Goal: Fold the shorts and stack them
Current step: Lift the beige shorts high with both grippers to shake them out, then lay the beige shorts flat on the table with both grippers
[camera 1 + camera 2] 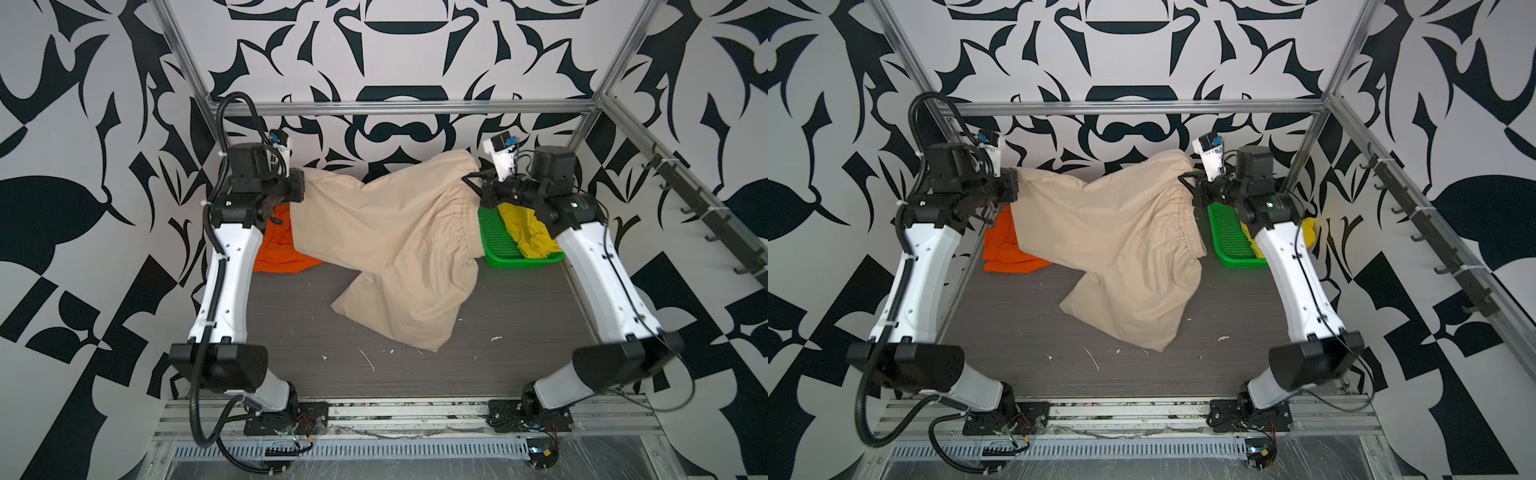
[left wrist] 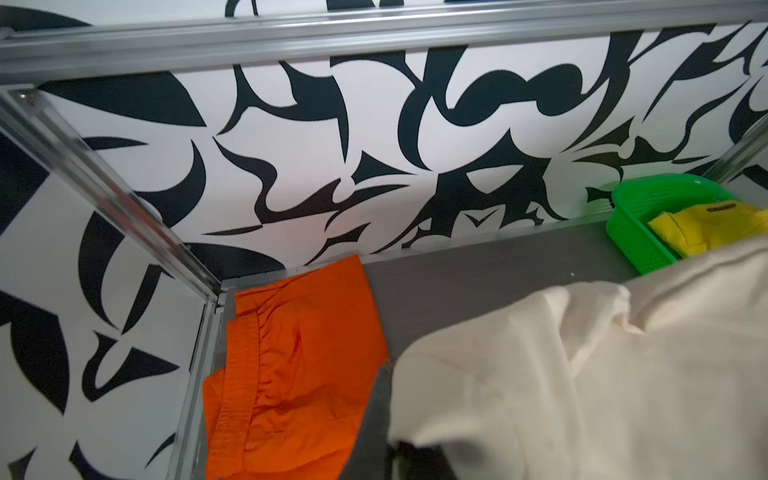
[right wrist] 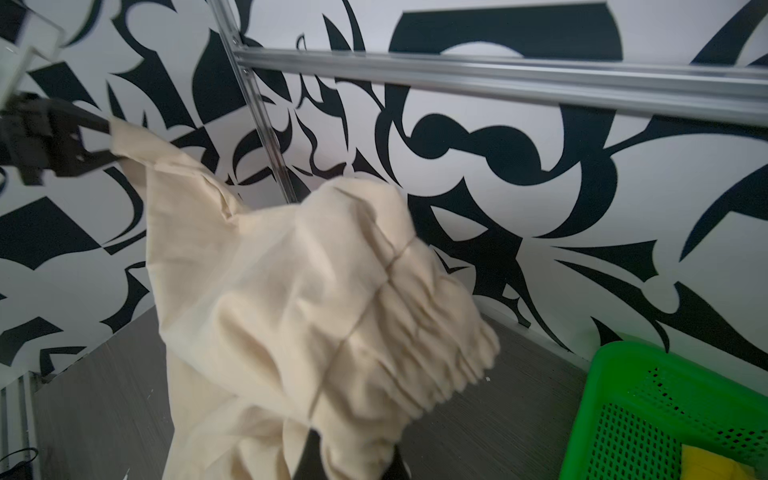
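Note:
My left gripper should next draw the beige shorts' corner down and back and release it on bare tabletop, clear of the orange shorts.
The beige shorts hang stretched between my two grippers above the back of the table. One leg droops down onto the grey tabletop. My left gripper is shut on a leg corner. My right gripper is shut on the gathered elastic waist. The right wrist view shows the left gripper pinching the cloth. The orange shorts lie flat at the back left, partly under the beige cloth. The yellow shorts lie in the green basket.
The green perforated basket stands at the back right, below my right wrist. Aluminium frame posts and a rear rail enclose the table. A rail with black hooks runs along the right side.

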`<action>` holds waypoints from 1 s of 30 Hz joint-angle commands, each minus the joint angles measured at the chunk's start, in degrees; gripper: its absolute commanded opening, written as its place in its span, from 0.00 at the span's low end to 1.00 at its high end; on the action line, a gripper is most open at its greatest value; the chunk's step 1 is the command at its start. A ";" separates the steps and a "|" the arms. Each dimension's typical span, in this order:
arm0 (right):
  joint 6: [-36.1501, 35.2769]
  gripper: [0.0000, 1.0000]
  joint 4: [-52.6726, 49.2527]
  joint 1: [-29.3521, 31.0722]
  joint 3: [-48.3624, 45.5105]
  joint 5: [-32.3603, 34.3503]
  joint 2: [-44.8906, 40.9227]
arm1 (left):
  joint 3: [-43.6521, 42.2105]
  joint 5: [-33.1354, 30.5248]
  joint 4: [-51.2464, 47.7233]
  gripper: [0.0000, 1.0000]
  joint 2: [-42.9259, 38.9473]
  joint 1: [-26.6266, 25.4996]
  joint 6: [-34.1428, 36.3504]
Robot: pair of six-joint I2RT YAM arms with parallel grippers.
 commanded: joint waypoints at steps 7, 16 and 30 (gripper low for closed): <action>-4.94 0.00 0.73 -0.20 20.83 -2.81 5.56 | 11.64 5.64 2.75 0.07 -0.72 2.35 5.96; -22.61 0.00 11.48 -0.15 -28.77 -5.81 -13.49 | -32.12 8.20 9.54 0.07 -23.10 2.30 19.42; -43.97 0.00 7.64 12.44 -58.72 6.09 -22.63 | -62.84 -0.39 11.26 0.20 -30.60 -1.46 37.30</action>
